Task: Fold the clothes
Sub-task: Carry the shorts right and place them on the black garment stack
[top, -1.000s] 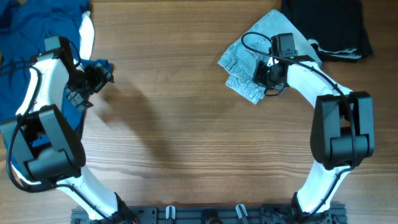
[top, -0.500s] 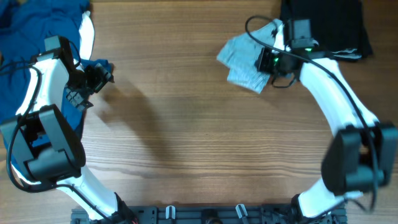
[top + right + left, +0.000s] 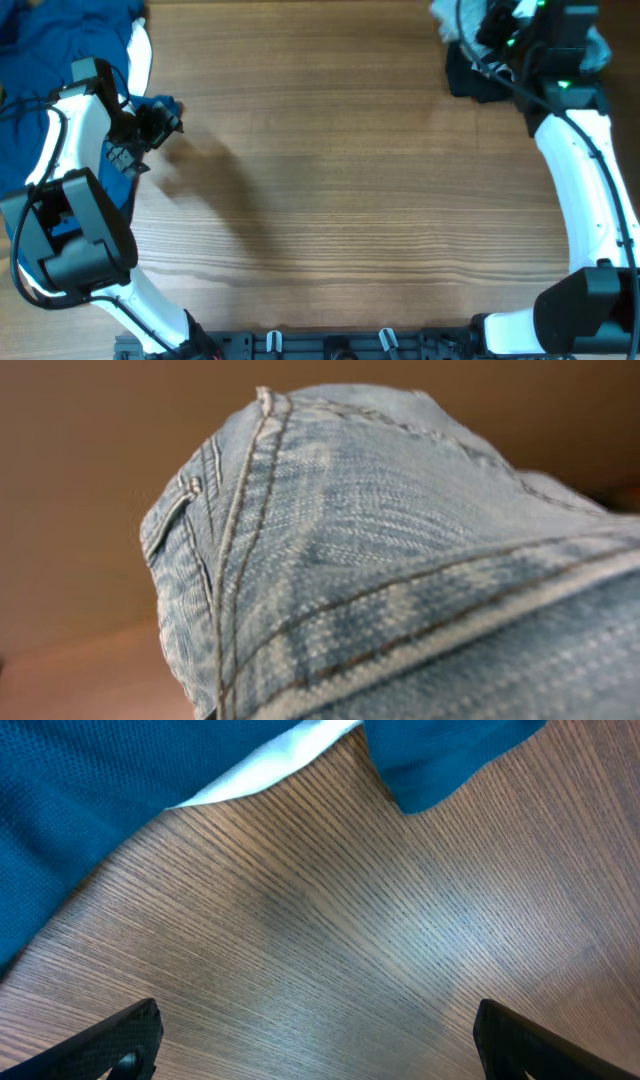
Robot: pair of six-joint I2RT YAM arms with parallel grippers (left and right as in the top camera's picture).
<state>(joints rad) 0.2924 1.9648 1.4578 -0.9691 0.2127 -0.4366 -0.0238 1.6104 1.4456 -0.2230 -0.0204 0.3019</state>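
Note:
My right gripper will next go down onto the black garment (image 3: 478,78) below it and let go of the pale blue denim shorts (image 3: 445,17) there, since they still hang lifted.
The pale blue denim shorts (image 3: 445,17) hang bunched at the far right edge of the table, lifted off the wood. My right gripper (image 3: 497,28) is shut on them above the black garment (image 3: 478,78). In the right wrist view the denim (image 3: 400,560) fills the frame with its stitched seams and hides the fingers. My left gripper (image 3: 152,124) is open and empty at the far left, low over bare wood (image 3: 320,1040), with its two fingertips far apart.
A dark blue garment (image 3: 60,30) with a white trim (image 3: 138,55) lies at the far left corner, just beyond my left gripper; it also shows in the left wrist view (image 3: 120,790). The black garment lies at the far right.
My right gripper has lifted the denim shorts off the table and carried them to the far right, over the black garment. The left arm has not moved.

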